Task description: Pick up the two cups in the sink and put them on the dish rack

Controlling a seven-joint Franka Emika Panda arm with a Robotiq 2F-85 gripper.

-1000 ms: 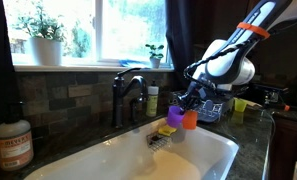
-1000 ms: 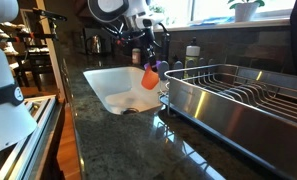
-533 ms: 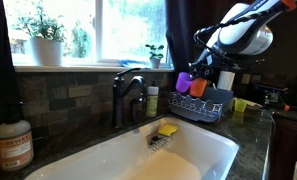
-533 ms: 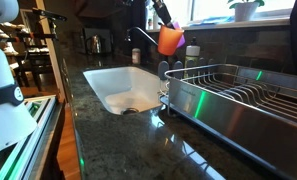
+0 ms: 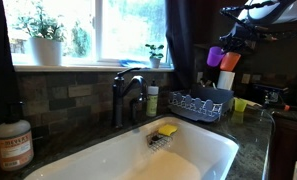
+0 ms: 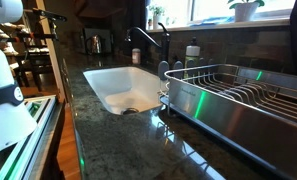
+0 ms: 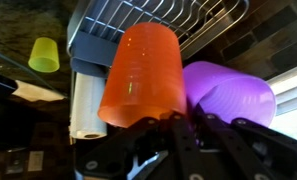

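Note:
My gripper should move toward the window next and down onto the rack's wires to let go of both cups. The dish rack is below my gripper, closer to the window.
My gripper is high at the upper right of an exterior view, shut on the two cups at once. The purple cup and the orange cup hang side by side under it, well above the dish rack. In the wrist view the orange cup and the purple cup fill the frame, with the fingers pinching their touching rims and the grey wire rack below. The white sink holds no cup; it also shows in an exterior view, where the gripper is out of frame.
A yellow sponge lies at the sink's back rim by the dark faucet. A soap bottle stands behind. A yellow-green cup and a paper towel roll sit on the counter beside the rack.
The gripper has risen from just above the sink with both cups and moved up and over toward the rack. It has left one exterior view through the top.

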